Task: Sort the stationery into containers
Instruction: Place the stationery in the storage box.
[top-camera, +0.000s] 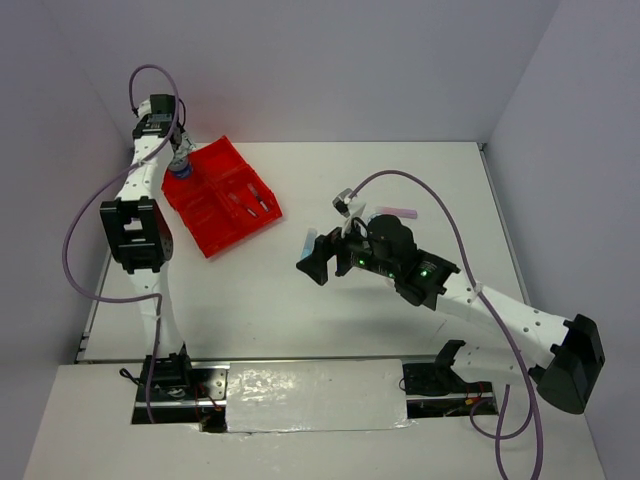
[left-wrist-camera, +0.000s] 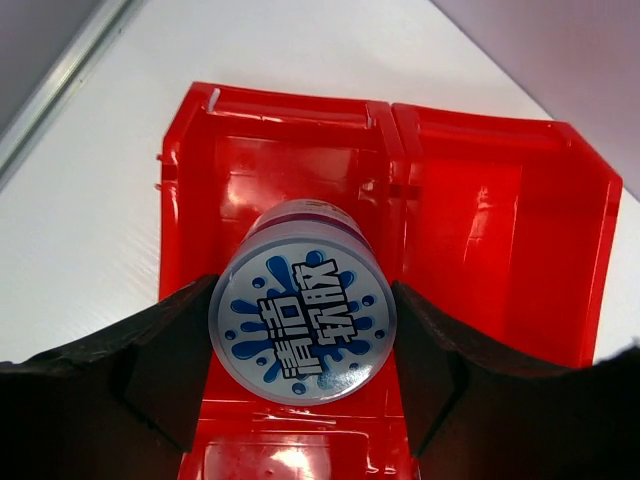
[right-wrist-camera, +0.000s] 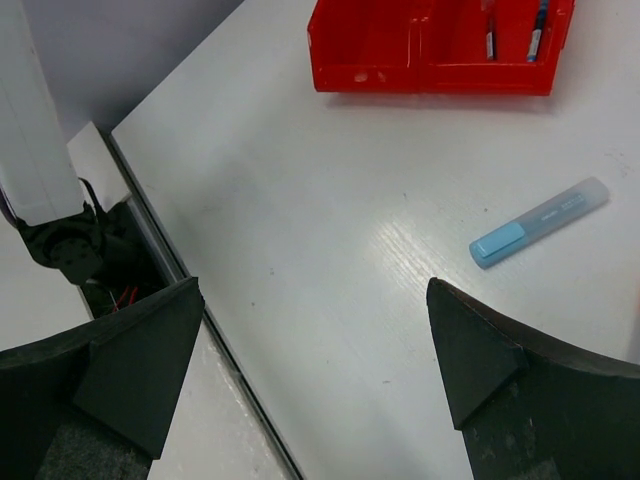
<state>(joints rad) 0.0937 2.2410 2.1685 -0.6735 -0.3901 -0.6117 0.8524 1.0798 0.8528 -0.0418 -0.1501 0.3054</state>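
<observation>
My left gripper is above the open bottom of the red tray's bare section (top-camera: 189, 185) (left-wrist-camera: 285, 170), so next it will lower the round tub inside and let go of it.
My left gripper (top-camera: 180, 167) is shut on a round tub with a blue-white patterned top (left-wrist-camera: 302, 315), one finger pressed to each side. It hangs over the far-left compartment of the red tray (top-camera: 215, 225), whose floor (left-wrist-camera: 480, 220) shows bare below. Two thin pens (top-camera: 251, 201) lie in the tray's right compartment and also show in the right wrist view (right-wrist-camera: 538, 22). A light-blue stick (right-wrist-camera: 540, 222) lies on the table beyond my right gripper (right-wrist-camera: 313, 285), which stands open above the white table with nothing between its fingers. A pink stick (top-camera: 396, 212) lies behind the right arm.
The right gripper (top-camera: 320, 260) hovers mid-table, right of the tray. A small grey camera sits at the end of the right arm's cable. The table's near edge and a metal strip (right-wrist-camera: 215, 345) run down the left side of the right wrist view. Walls close in the table's left, back and right sides.
</observation>
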